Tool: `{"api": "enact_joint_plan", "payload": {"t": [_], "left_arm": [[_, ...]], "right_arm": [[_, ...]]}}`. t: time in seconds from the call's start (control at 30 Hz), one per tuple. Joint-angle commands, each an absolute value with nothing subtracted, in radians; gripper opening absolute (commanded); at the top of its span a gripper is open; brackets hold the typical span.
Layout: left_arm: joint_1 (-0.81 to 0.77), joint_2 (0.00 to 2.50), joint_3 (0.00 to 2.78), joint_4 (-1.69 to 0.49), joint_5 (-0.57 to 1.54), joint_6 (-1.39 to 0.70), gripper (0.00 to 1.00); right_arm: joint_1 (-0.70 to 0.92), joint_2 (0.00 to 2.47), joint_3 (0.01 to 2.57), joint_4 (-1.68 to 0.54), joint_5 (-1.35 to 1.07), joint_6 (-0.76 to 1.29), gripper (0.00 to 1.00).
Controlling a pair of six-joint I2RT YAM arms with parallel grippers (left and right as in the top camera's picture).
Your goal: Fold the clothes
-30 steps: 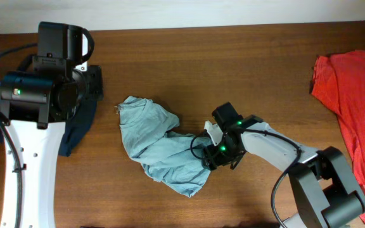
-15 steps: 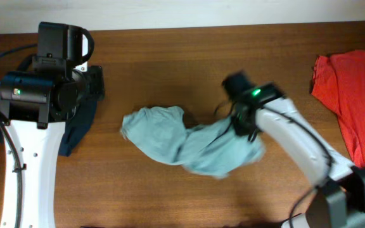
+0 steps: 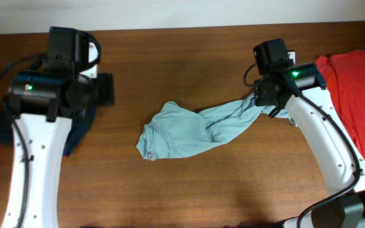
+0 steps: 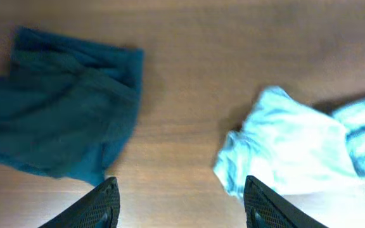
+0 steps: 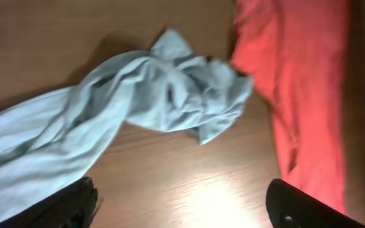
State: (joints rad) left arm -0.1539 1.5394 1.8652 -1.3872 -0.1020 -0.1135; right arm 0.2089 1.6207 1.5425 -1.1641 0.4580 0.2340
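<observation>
My left gripper will move down and away from the navy garment (image 4: pixel 56 120) to close on the nearest end of the grey-blue T-shirt, because that end lies uncovered.
The pale grey-blue T-shirt (image 3: pixel 189 130) lies crumpled and drawn out into a long strip across the middle of the table. Its right end bunches beside the orange-red shirt (image 3: pixel 353 82). My right gripper (image 3: pixel 270 95) hovers over that end; in the right wrist view (image 5: pixel 182 212) its jaws are wide open with only bare wood between them, and the T-shirt (image 5: pixel 138 95) and red shirt (image 5: pixel 296 63) lie ahead. My left gripper (image 3: pixel 103 90) is open and empty (image 4: pixel 182 212), above the table between the dark navy garment (image 4: pixel 56 120) and the T-shirt's left end (image 4: pixel 296 145).
The navy garment (image 3: pixel 78 123) lies bunched at the left, partly under my left arm. The red shirt spreads along the table's right edge. A pale wall runs behind the table's far edge (image 3: pixel 182 26).
My right arm swept right and back, dragging the T-shirt out into a long strip toward the red shirt; its jaws now stand open off the cloth. My left arm shifted slightly right.
</observation>
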Motion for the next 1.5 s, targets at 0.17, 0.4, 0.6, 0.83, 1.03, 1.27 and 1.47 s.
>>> {"api": "enact_joint_plan", "payload": {"t": [0.17,0.4,0.6,0.83,1.03,1.27,1.47], "left_arm": [[-0.182,1.654,1.47,-1.137,0.319,0.082,0.62],[-0.258,1.822,1.373,-1.027,0.315,0.189,0.61],[-0.282,1.971,1.373,-0.937,0.292,0.189,0.47],[-0.281,1.993,1.384,-0.907,0.291,0.189,0.0],[-0.25,1.937,1.554,-1.02,0.22,0.137,0.01],[-0.215,1.806,1.75,-1.06,0.151,0.098,0.01],[-0.215,1.713,1.759,-1.098,-0.019,0.064,0.01]], "right_arm": [[0.189,1.627,1.548,-1.182,0.078,0.245,0.98],[0.189,1.628,1.548,-1.222,0.078,0.245,0.98],[0.189,1.628,1.548,-1.232,0.079,0.245,0.98],[0.189,1.628,1.548,-1.23,0.082,0.245,0.97],[0.189,1.628,1.548,-1.231,0.088,0.241,0.98],[0.189,1.628,1.547,-1.234,0.089,0.242,0.97],[0.181,1.638,1.546,-1.241,0.088,0.245,0.96]]}}
